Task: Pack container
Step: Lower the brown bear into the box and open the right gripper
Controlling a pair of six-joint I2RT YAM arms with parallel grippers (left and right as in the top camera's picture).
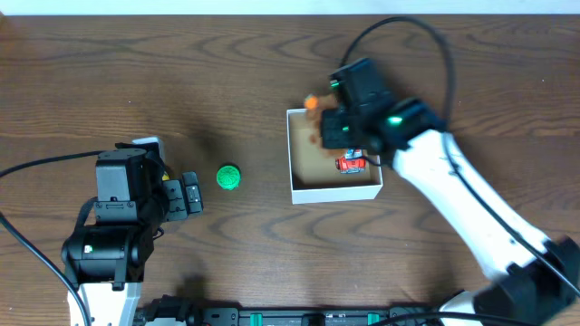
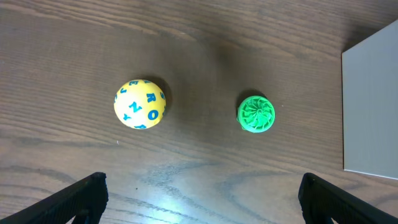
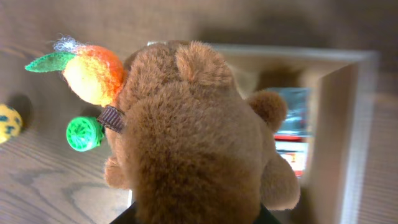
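My right gripper holds the bear and will bring it down into the box beside the red toy car.
The container (image 1: 299, 186) is a small square white-walled box with a tan floor at the table's middle. A red toy car (image 1: 352, 164) lies inside it. My right gripper (image 1: 332, 127) is shut on a brown plush bear (image 3: 193, 137) with an orange plush fruit (image 3: 93, 71) at its neck, and holds it over the box's far left corner. The box wall (image 3: 339, 118) and the car (image 3: 291, 149) show behind the bear. My left gripper (image 2: 200, 185) is open and empty, left of a green ridged ball (image 1: 228, 177).
A yellow ball with blue letters (image 2: 140, 104) lies on the wood left of the green ball (image 2: 256, 114). The box's white wall (image 2: 373, 106) is at the right edge of the left wrist view. Cables run along both arms.
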